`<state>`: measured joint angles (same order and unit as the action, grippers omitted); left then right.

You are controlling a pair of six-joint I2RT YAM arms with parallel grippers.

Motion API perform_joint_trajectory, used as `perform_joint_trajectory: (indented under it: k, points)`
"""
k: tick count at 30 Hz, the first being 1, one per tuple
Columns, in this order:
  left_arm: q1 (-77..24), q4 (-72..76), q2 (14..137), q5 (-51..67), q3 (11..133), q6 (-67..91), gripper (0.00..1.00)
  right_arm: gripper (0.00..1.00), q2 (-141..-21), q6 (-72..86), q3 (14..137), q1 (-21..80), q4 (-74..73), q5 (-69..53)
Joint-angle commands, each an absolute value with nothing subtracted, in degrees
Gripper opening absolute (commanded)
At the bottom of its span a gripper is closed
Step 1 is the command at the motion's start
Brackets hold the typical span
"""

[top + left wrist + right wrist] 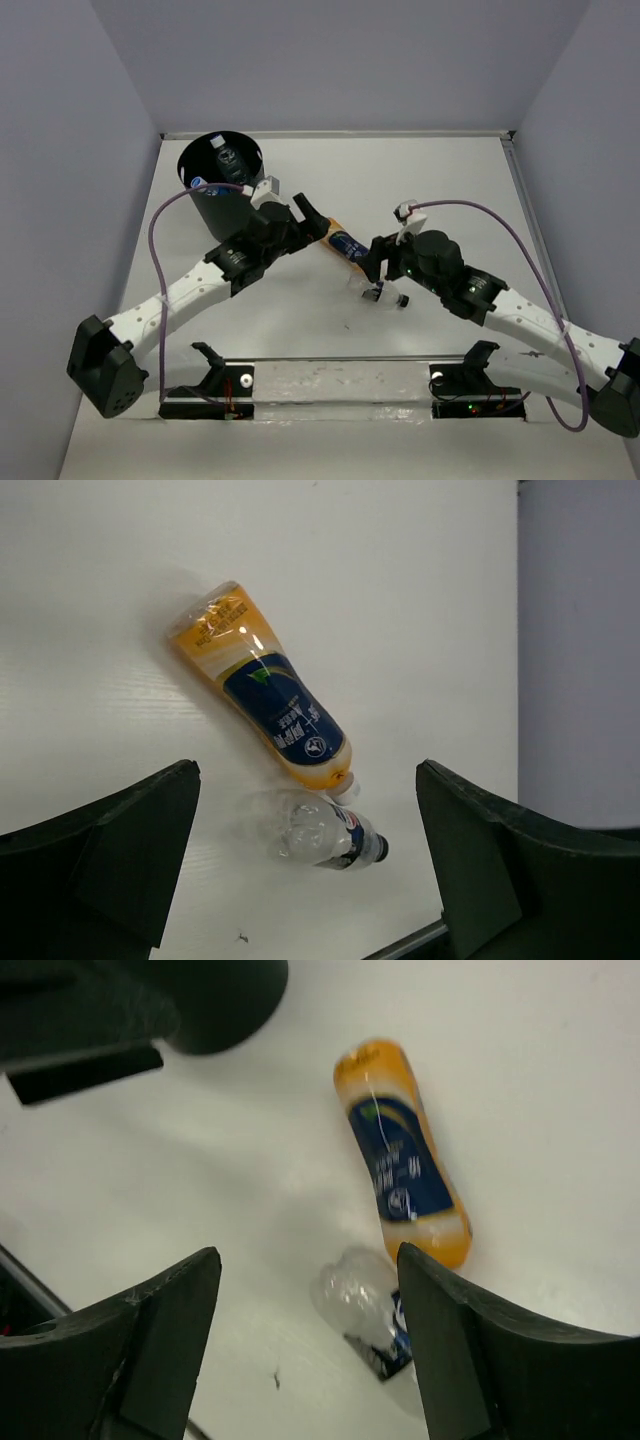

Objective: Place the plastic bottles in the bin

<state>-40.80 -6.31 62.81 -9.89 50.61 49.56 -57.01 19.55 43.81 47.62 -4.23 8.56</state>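
Observation:
My left gripper moves down and to its right in the top view next, to straddle the orange bottle's uncrowded far end (334, 230) (220, 627).
An orange bottle (345, 245) with a blue label lies on the white table between the two arms; it also shows in the left wrist view (265, 685) and the right wrist view (405, 1155). A small clear bottle (385, 292) with a blue label and dark cap lies just beside it (320, 832) (365, 1305). The black bin (215, 205) stands at the far left with two bottles (228, 155) visible inside. My left gripper (318, 225) (308, 770) is open and empty above the orange bottle's far end. My right gripper (372, 262) (308, 1255) is open and empty over the clear bottle.
The table's near metal rail (340, 385) runs between the arm bases. Grey walls enclose the table at the back and both sides. The left arm's dark body (140, 1000) fills the top left of the right wrist view.

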Motion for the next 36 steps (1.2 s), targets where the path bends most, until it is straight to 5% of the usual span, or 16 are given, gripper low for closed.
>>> perform_joint_trajectory:
  k: [1,18,29,36]
  points:
    - [-42.4,3.9,70.4,-18.2,48.3,58.3,0.99,0.81,-47.7,25.6,36.9,47.6,-16.0,8.0]
    - [-41.4,5.4,101.1,-21.7,64.7,61.2,0.99,1.00,-51.1,26.7,36.2,47.6,-22.1,7.2]
    - [-39.7,5.4,109.7,-20.0,69.8,59.2,0.99,1.00,-65.4,23.6,41.9,47.1,-19.8,9.1]
    - [-39.2,7.4,111.5,-19.5,69.9,57.6,0.67,0.96,-74.6,18.4,46.0,46.4,-20.0,5.3]
